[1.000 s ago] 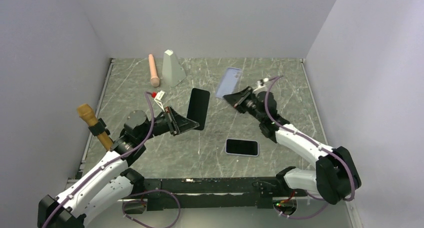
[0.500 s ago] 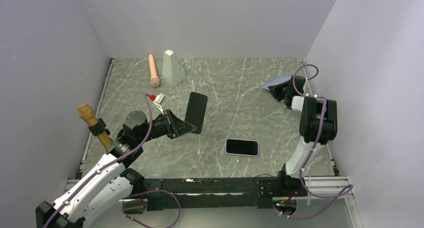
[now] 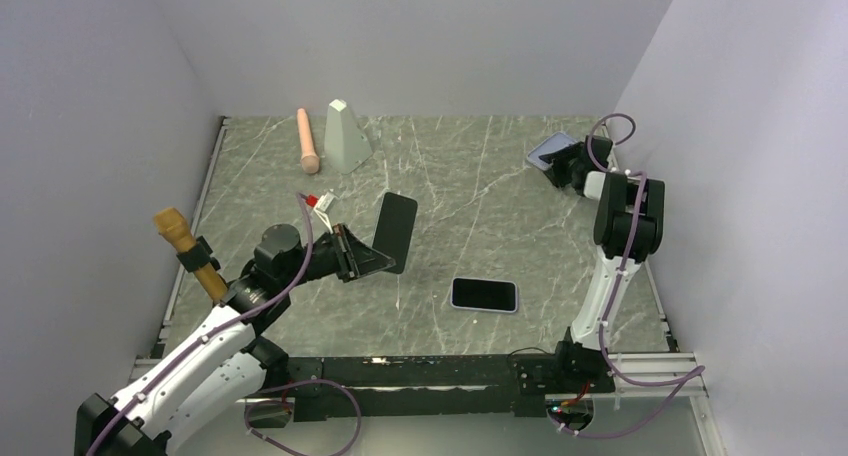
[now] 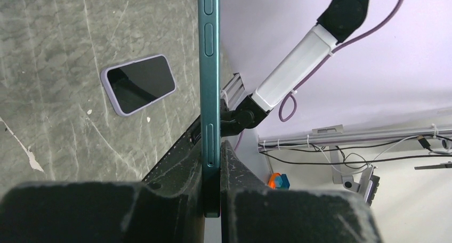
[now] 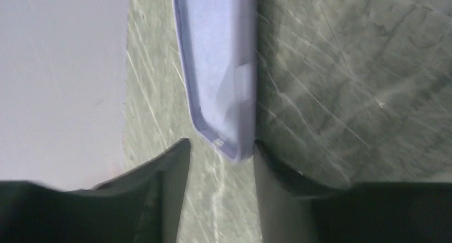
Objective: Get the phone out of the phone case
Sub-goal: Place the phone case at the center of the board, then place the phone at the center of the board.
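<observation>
My left gripper moves outward and down next to release the phone, since the clear tabletop (image 3: 437, 166) beside the grey wedge lies below and outward of it.
My left gripper (image 3: 365, 257) is shut on the bottom end of a teal phone (image 3: 393, 231) with a dark screen. It holds the phone roughly flat, screen up, above the table, just left of centre. The left wrist view shows the phone edge-on (image 4: 209, 67) between the pads (image 4: 213, 184). My right gripper (image 3: 562, 168) is at the far right back of the table. Its jaws stand apart around the end of the empty lilac phone case (image 3: 548, 152). In the right wrist view the case (image 5: 218, 67) leans against the right finger, near the gripper (image 5: 221, 158).
A second phone in a lilac case (image 3: 484, 295) lies flat near the table's front middle and shows in the left wrist view (image 4: 139, 83). A pink cylinder (image 3: 307, 140) and a grey wedge (image 3: 345, 136) stand at the back left. A wooden-handled tool (image 3: 190, 249) sits at the left edge.
My right arm has swung from the table's middle to the far right back corner, carrying the lilac case down there. My left gripper, still holding the phone, has shifted slightly nearer.
</observation>
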